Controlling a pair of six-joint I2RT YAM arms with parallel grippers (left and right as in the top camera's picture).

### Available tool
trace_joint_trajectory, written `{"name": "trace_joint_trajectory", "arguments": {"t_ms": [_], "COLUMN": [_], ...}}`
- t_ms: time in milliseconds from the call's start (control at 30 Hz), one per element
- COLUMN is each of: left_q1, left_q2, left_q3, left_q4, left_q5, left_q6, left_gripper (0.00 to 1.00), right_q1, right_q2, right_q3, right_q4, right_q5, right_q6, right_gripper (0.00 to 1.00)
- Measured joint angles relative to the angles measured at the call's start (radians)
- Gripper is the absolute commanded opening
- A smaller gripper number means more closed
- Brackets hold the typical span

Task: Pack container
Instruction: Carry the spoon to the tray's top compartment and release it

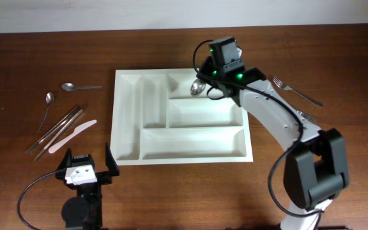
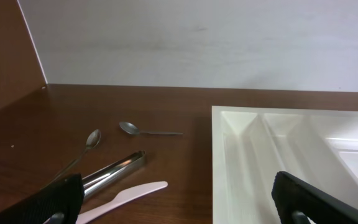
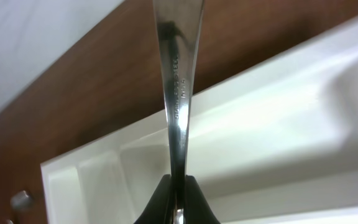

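Observation:
The robot's right gripper needs to turn the metal spoon (image 1: 198, 88) along the tray's top long section next and then lower it in, since the spoon lies at a slant across the tray's far rim.
The white cutlery tray (image 1: 190, 142) lies in the middle of the table, and its compartments look empty. My right gripper (image 1: 213, 80) is shut on a metal spoon (image 1: 198, 88) and holds it over the tray's top long compartment, bowl toward the left. In the right wrist view the fingers (image 3: 178, 199) pinch the spoon's handle (image 3: 178, 74) above the tray (image 3: 278, 106). My left gripper (image 1: 88, 163) is open and empty near the front edge, left of the tray. Its fingers (image 2: 188, 208) frame the tray's left corner (image 2: 241, 162).
Left of the tray lie two spoons (image 1: 69, 85) (image 1: 48, 99), long metal utensils (image 1: 59, 128) and a white plastic knife (image 1: 75, 133). They also show in the left wrist view (image 2: 126, 193). Two forks (image 1: 296, 92) (image 1: 308, 117) lie right of the tray.

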Motion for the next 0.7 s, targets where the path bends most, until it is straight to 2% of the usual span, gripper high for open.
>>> {"name": "trace_joint_trajectory", "arguments": {"t_ms": [467, 700], "left_q1": [0.0, 0.0], "left_q2": [0.0, 0.0], "left_q3": [0.0, 0.0], "left_q4": [0.0, 0.0], "left_q5": [0.0, 0.0], "left_q6": [0.0, 0.0], "left_gripper": [0.99, 0.99], "right_q1": [0.003, 0.003], "right_q2": [0.138, 0.248], "right_q3": [0.0, 0.0], "right_q4": [0.05, 0.132], "right_q5": [0.102, 0.055], "right_q6": [0.556, 0.676], "right_gripper": [0.04, 0.04]}}
